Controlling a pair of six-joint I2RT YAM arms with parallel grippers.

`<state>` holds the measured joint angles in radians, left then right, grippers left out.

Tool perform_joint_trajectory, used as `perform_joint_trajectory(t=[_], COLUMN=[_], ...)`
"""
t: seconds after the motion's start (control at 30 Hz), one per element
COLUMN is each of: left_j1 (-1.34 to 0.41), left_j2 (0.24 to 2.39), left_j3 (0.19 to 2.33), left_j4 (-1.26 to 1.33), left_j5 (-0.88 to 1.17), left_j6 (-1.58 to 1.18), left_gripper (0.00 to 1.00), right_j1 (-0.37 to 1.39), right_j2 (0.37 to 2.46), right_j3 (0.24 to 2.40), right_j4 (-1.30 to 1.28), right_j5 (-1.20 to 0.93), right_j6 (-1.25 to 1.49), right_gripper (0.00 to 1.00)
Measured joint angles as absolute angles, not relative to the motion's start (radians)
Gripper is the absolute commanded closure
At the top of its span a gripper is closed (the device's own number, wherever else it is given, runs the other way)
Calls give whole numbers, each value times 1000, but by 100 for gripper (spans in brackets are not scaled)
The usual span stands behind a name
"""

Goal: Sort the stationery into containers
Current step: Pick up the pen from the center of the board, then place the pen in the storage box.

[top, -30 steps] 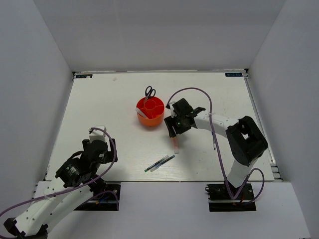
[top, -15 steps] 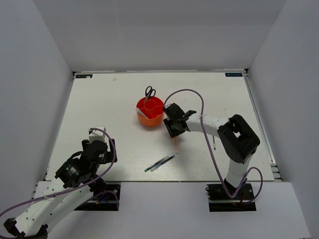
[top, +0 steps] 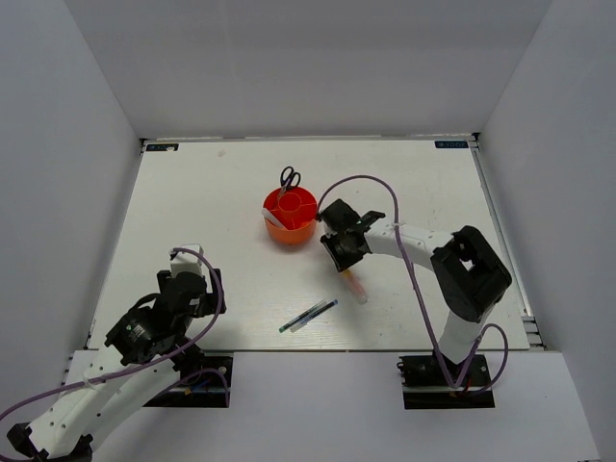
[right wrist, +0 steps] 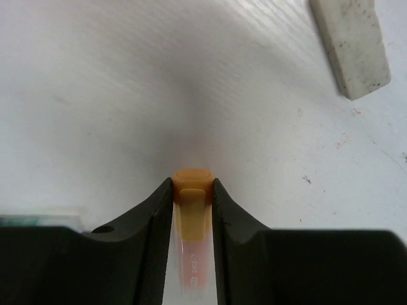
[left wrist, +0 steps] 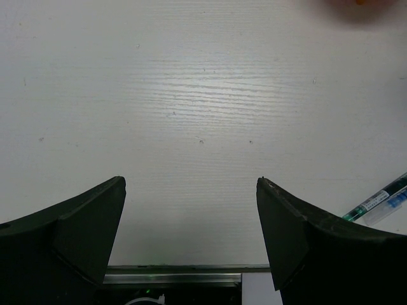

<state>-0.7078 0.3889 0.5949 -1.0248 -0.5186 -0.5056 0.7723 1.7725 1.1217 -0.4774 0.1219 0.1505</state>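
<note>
My right gripper rises over the organiser's section with the white stick (top: 277,214) next, tilts the flat highlighter upright and releases, as the section is left of it in the top view.
The round orange organiser (top: 289,216) stands mid-table, with black-handled scissors (top: 290,179) upright at its far side. My right gripper (top: 344,256) is just right of it and is shut on an orange-pink highlighter (top: 357,287). In the right wrist view the highlighter's capped end (right wrist: 193,202) is pinched between the fingers (right wrist: 150,216), just over the table. A grey-white eraser (right wrist: 351,47) lies beyond it. Two thin pens (top: 308,315) lie near the front edge and also show in the left wrist view (left wrist: 380,202). My left gripper (left wrist: 191,183) is open and empty at the front left (top: 189,285).
The table's front edge with a metal rail (left wrist: 172,277) is right under my left gripper. White walls close in the table on three sides. The right arm's purple cable (top: 385,192) loops over the table right of the organiser.
The right gripper has moved slightly toward the front. The highlighter's free end has swung out to the right. The left arm has not moved.
</note>
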Motion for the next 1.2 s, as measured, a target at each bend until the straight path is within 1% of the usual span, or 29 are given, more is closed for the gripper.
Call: perform_joint_trajectory(t=[0.13, 0.27, 0.37, 0.5, 0.9, 1.2], left_j1=[-708, -708, -708, -708, -707, -707], left_j2=[389, 389, 389, 389, 419, 432], left_j3=[595, 595, 595, 595, 584, 584], left_j4=[-1024, -1024, -1024, -1024, -1033, -1060], left_j5=[-521, -523, -525, -530, -554, -585], left_j6=[-506, -506, -506, -506, -510, -541], left_gripper=[6, 6, 6, 6, 6, 6], right_j1=[773, 773, 774, 775, 774, 727], right_j2=[1718, 1662, 1644, 1649, 1862, 1988], right_j3=[1198, 1354, 1441, 1481, 1750, 1781], right_j4=[-537, -544, -511, -456, -316, -195], right_j5=[50, -54, -137, -251, -649, -1026], right_j6=[83, 14, -26, -72, -202, -366], right_gripper=[100, 100, 100, 100, 100, 100])
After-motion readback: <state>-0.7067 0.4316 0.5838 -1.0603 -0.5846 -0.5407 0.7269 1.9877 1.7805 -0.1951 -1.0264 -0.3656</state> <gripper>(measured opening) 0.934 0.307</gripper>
